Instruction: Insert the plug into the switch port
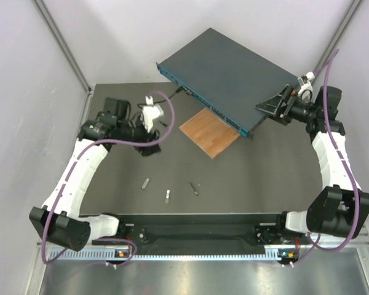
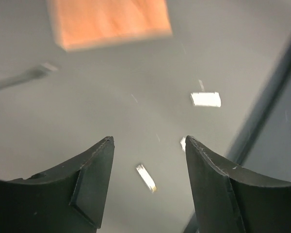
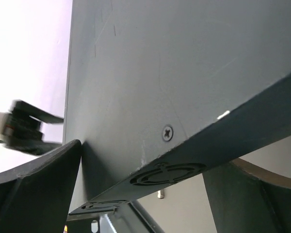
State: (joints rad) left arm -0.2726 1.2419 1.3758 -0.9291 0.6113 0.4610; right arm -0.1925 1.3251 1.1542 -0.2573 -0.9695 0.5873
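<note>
My left gripper draws its open fingers back next, turning and lowering them astride the slim body of the middle plug (image 1: 168, 196) (image 2: 183, 144), below and back toward my base.
The switch (image 1: 224, 70) is a large dark blue-grey box at the back of the mat, with its teal socket face toward the front left. My right gripper (image 1: 269, 106) is open at the switch's right end. In the right wrist view the fingers straddle the top and the vented side of the switch (image 3: 150, 73), with my right gripper (image 3: 143, 160) around its edge. Three small plugs lie on the mat: (image 1: 146, 182), (image 1: 167, 195), (image 1: 195, 188). My left gripper (image 1: 152, 147) is open and empty above the mat. In the left wrist view my left gripper (image 2: 148, 140) hovers over one plug (image 2: 146, 177).
A thin brown wooden board (image 1: 210, 132) lies on the mat, partly under the switch's front edge; it also shows in the left wrist view (image 2: 111, 22). A thin dark cable end (image 1: 183, 92) lies by the switch's front face. White walls close in on both sides.
</note>
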